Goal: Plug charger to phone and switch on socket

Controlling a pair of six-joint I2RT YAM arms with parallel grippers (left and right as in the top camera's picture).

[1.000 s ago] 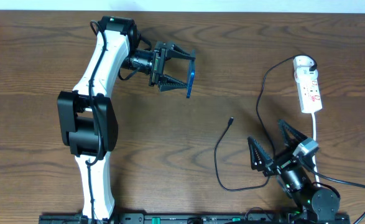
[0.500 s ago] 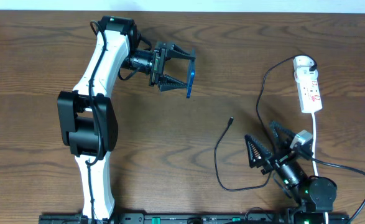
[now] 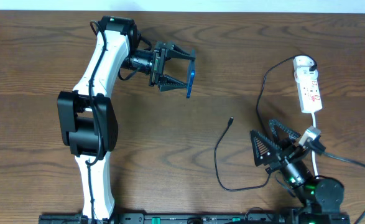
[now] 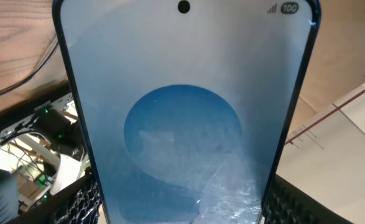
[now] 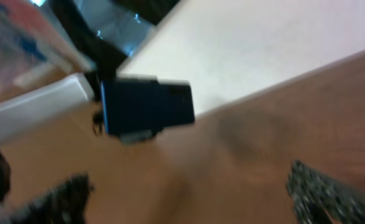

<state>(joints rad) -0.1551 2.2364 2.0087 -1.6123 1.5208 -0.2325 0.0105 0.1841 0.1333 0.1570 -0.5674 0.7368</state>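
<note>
My right gripper needs to first rise away from my base toward the phone and then tilt down, so that its open fingers straddle the thin edge (image 3: 190, 78) (image 5: 106, 107).
My left gripper (image 3: 181, 76) is shut on the phone (image 3: 190, 79) and holds it edge-on above the table's far middle. In the left wrist view the phone's blue-and-white screen (image 4: 182, 112) fills the frame between my fingers (image 4: 76, 202). The charger's small plug tip (image 3: 231, 120) lies on the table, and its thin black cable (image 3: 217, 158) loops toward the front. Its other end runs up to a black plug (image 3: 311, 62) on the white socket strip (image 3: 309, 88) at the far right. My right gripper (image 3: 264, 130) is open and empty, just right of the cable tip and apart from it.
The socket's white cord (image 3: 316, 134) runs down past my right arm. The right wrist view is blurred: a dark rectangular shape (image 5: 148, 107) stands far off above the wooden table (image 5: 232, 162), with my open fingers (image 5: 331, 193) at the bottom corners.
My right gripper has turned and shifted a little to the right near the front, staying open. The left arm and phone have not moved.
</note>
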